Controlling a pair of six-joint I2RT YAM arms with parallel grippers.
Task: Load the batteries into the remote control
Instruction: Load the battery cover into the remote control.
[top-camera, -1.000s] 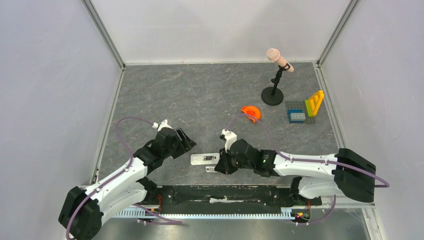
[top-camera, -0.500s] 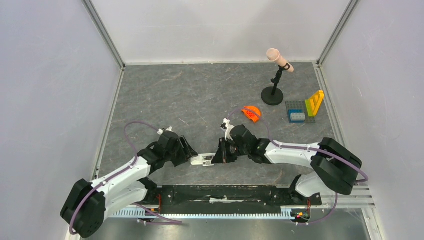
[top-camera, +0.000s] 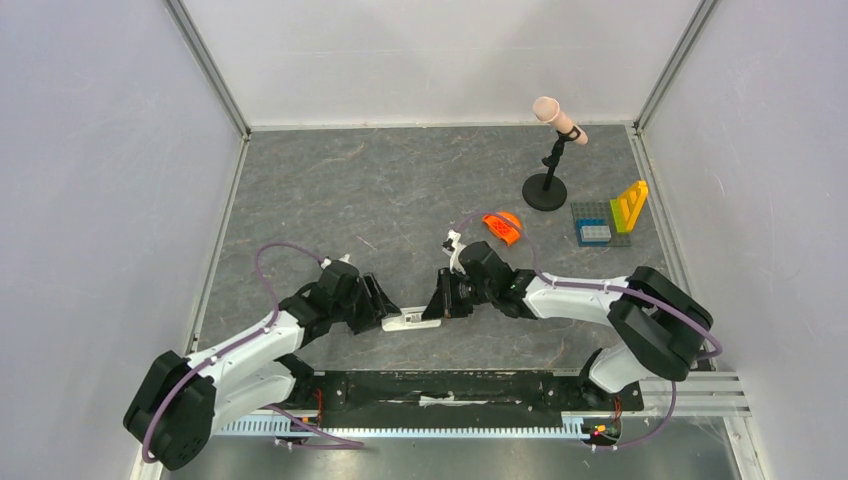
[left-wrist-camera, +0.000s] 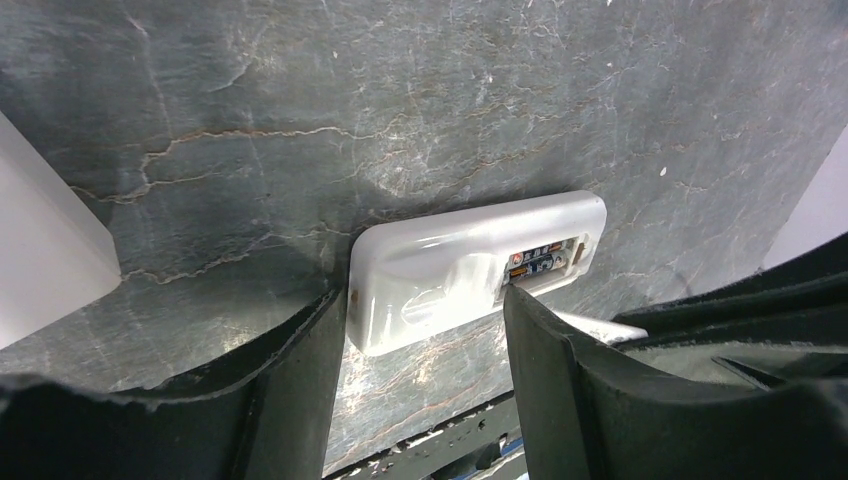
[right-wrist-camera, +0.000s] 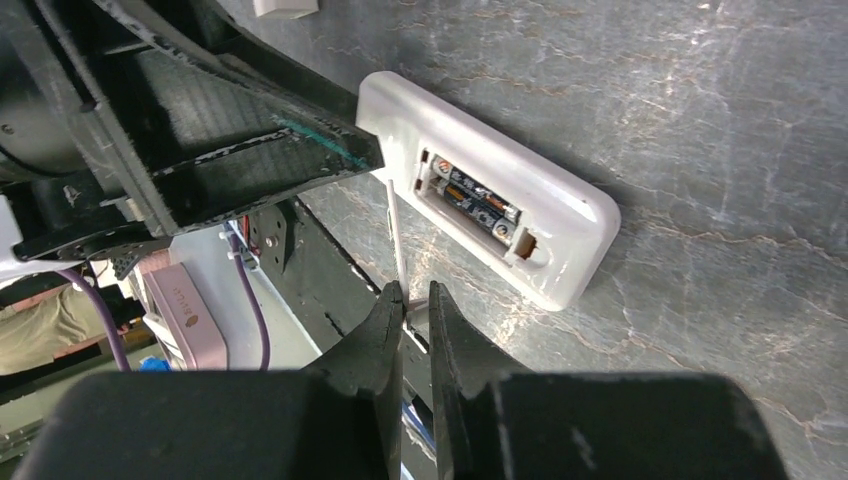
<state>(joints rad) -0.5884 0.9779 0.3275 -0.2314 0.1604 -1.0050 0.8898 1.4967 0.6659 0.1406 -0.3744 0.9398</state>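
Note:
The right gripper lowers the cover plate (right-wrist-camera: 396, 235) onto the remote control's open hollow (right-wrist-camera: 474, 205) next and releases it there, since both batteries already sit side by side inside the remote control.
The white remote control (top-camera: 413, 321) lies flat near the table's front edge, its recess facing up. Two batteries (right-wrist-camera: 478, 205) sit side by side in that recess, also seen in the left wrist view (left-wrist-camera: 540, 263). My left gripper (left-wrist-camera: 422, 300) is open at the remote's left end, with its fingertips straddling that end. My right gripper (right-wrist-camera: 412, 298) hovers beside the remote's other end. It is shut on a thin white cover plate (right-wrist-camera: 396, 235), which shows edge-on and stands upright beside the recess.
A microphone on a black stand (top-camera: 548, 170) is at the back right. Beside it sits a grey plate with coloured bricks (top-camera: 610, 222). An orange piece (top-camera: 503, 226) lies behind my right arm. The black front rail (top-camera: 450, 385) runs just below the remote.
My left gripper came down and toward the front to the remote's left end. My right gripper carried the white cover plate further back and left to the remote's right end.

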